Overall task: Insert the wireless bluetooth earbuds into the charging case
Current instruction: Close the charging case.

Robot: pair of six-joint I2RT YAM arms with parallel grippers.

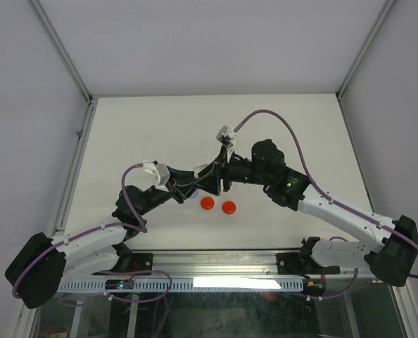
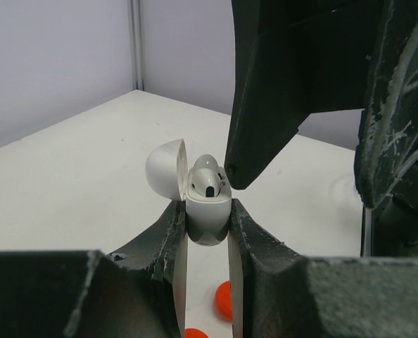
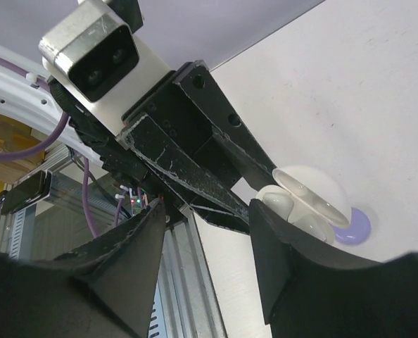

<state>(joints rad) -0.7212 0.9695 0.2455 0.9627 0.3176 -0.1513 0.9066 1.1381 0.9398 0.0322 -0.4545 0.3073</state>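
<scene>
The earbuds are inside their case, so my left gripper will next move down to the bare tabletop beside the red and lilac discs and release the charging case [image 2: 209, 220].
My left gripper [image 2: 207, 208] is shut on the white charging case [image 2: 209, 220] and holds it upright above the table, with its lid [image 2: 163, 169] swung open to the left. A white earbud [image 2: 207, 176] sits in the case's top. In the right wrist view two white earbuds [image 3: 279, 201] lie in the open case [image 3: 314, 184]. My right gripper [image 3: 209, 211] is open with nothing between its fingers. One of its black fingertips [image 2: 241, 165] is right beside the earbud. In the top view both grippers [image 1: 195, 184] meet at mid-table.
Two red discs [image 1: 207, 203] [image 1: 229, 207] lie on the white table [image 1: 279, 127] just in front of the grippers. A lilac disc [image 3: 355, 227] lies under the case. Grey walls enclose the table on three sides. A metal rail [image 1: 216, 262] runs along the near edge.
</scene>
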